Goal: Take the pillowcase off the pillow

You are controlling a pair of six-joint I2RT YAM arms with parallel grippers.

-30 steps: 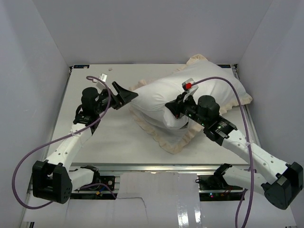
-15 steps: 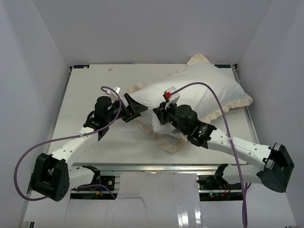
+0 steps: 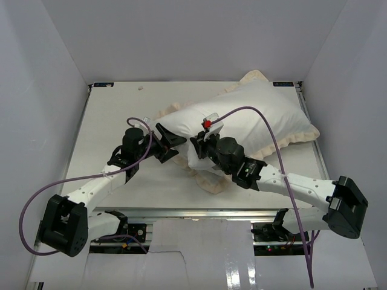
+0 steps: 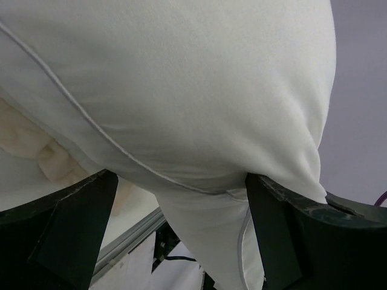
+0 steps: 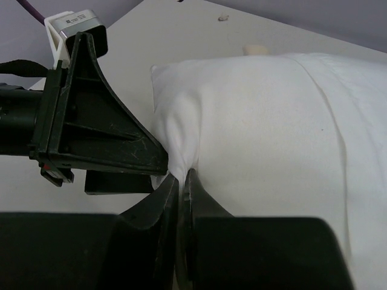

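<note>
Next, the left gripper stays where it stands and closes its fingers on the piped seam at the pillow's end [image 3: 182, 145] [image 4: 187, 186], because they already straddle the fabric there.
The plump white pillow [image 3: 254, 118] lies slantwise across the table's right half. Around it shows the pillowcase's cream frill [image 3: 213, 182], which also appears low on the left in the left wrist view [image 4: 48, 160]. My right gripper [image 3: 195, 145] is shut on a pinch of white fabric at the pillow's near-left corner [image 5: 175, 139], its tips [image 5: 180, 175] pressed together. My left gripper [image 3: 175, 145] stands wide open. Its two fingers straddle that same end of the pillow [image 4: 181, 90], where a piped seam shows. One left finger [image 5: 103, 133] lies right beside the pinch.
The white table [image 3: 109, 115] sits inside white walls on three sides. A small pale speck [image 3: 140, 88] lies near the back edge. A metal rail [image 3: 199, 214] runs along the front. Purple cables [image 3: 266, 121] loop over both arms.
The right arm has swung left, pulling the pinched pillow corner with it. The left gripper, still open, has come right and nearer until its fingers straddle that end.
</note>
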